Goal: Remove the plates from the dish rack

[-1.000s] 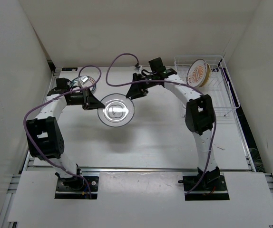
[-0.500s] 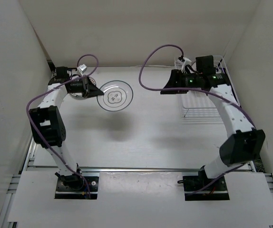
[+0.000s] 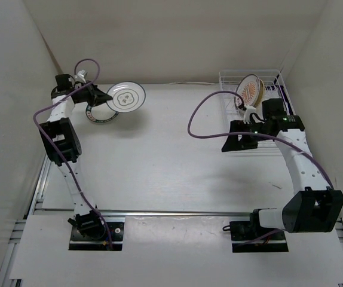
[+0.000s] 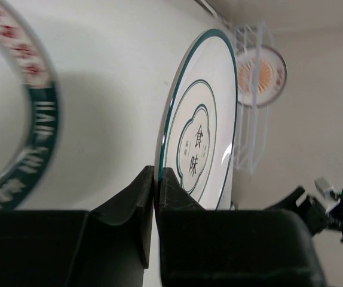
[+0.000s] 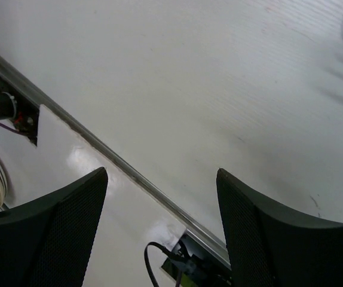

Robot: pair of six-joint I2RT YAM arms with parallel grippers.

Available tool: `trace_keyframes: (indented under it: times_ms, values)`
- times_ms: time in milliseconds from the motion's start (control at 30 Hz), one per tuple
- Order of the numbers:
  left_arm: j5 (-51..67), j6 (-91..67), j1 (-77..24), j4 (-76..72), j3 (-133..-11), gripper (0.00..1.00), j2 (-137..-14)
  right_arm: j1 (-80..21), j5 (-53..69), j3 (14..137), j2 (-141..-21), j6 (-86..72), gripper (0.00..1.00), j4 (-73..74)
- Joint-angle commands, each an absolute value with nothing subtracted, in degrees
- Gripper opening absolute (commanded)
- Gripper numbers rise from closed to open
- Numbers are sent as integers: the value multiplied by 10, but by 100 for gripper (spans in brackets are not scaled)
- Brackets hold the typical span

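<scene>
The white plate goes away from the rack in my left gripper next, then down to stack on the flat plate.
My left gripper (image 3: 104, 98) (image 4: 156, 179) is shut on the rim of a white plate with dark rings (image 3: 125, 97) (image 4: 202, 134), held tilted above the back left of the table. Just beneath and to its left, a plate with a dark multicoloured rim band (image 3: 98, 115) (image 4: 42, 122) lies flat on the table. The white wire dish rack (image 3: 273, 110) (image 4: 247, 140) stands at the back right with an orange sunburst plate (image 3: 250, 91) (image 4: 262, 74) upright in it. My right gripper (image 3: 226, 146) (image 5: 162, 182) is open and empty, left of the rack's front end.
White walls close in at the left, back and right. A metal rail (image 3: 177, 213) (image 5: 129, 170) runs along the table's near edge by the arm bases. Purple cables (image 3: 198, 116) loop off both arms.
My left arm has carried the ringed plate from the table's middle to the back left, above the banded plate. My right arm swung away to the rack side and its jaws widened.
</scene>
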State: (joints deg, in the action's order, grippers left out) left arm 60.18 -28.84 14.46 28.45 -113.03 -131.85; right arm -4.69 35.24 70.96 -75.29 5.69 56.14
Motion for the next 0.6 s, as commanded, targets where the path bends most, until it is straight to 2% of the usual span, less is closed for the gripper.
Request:
trace_keyframes:
  times_ms: [0, 267, 567]
  values:
    - [569, -334, 183, 247, -1168, 11, -1317, -19, 345, 693, -741, 110, 78, 590]
    - [443, -367, 249, 230, -1150, 11, -1343, -7, 346, 693, -760, 111, 80, 578]
    - [380, -392, 249, 230, -1116, 11, -1361, -7, 352, 698, -766, 105, 81, 572]
